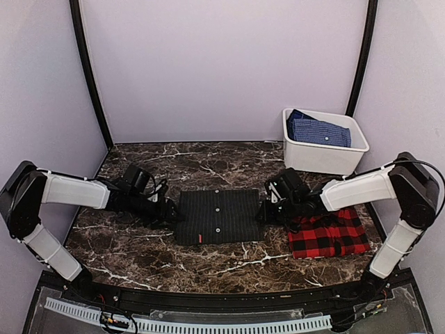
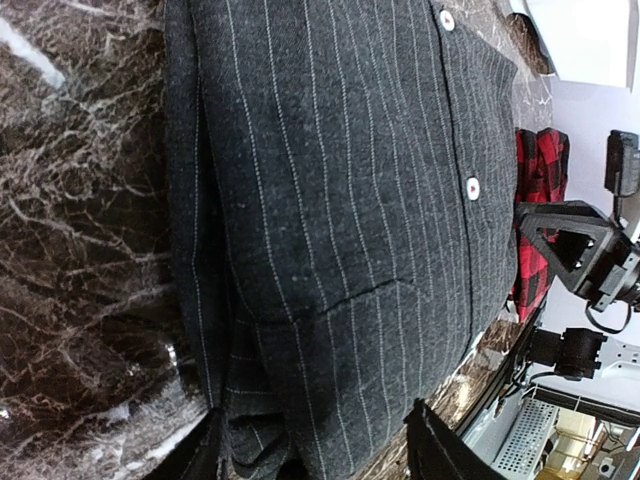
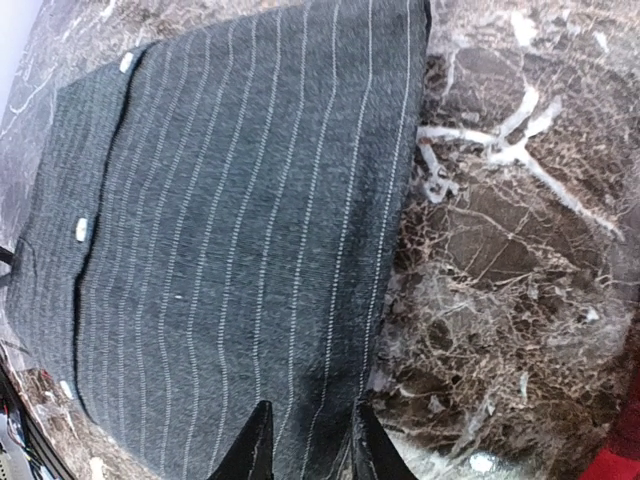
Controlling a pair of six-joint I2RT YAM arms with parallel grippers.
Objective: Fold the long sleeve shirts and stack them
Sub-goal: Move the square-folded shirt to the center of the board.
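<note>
My left gripper's open fingers are still above the shirt's bunched fold, so I should lower the gripper next and ease it to the right in the top view onto that fold.
The charcoal pinstripe shirt (image 1: 217, 216) lies folded flat at the table's middle, button placket up. It fills the left wrist view (image 2: 340, 200) and the right wrist view (image 3: 230, 230). My left gripper (image 1: 171, 212) is at its left edge, jaws wide open, fingers (image 2: 440, 445) above a bunched corner of the cloth. My right gripper (image 1: 264, 209) is at its right edge, jaws a narrow gap apart, fingertips (image 3: 255, 445) over the flat cloth edge with no cloth bunched between them. The red-and-black plaid shirt (image 1: 328, 233) lies folded to the right, partly under the right arm.
A white bin (image 1: 324, 156) at the back right holds a folded blue shirt (image 1: 318, 131). The dark marble tabletop (image 1: 139, 250) shows around both shirts. Purple walls enclose the back and sides.
</note>
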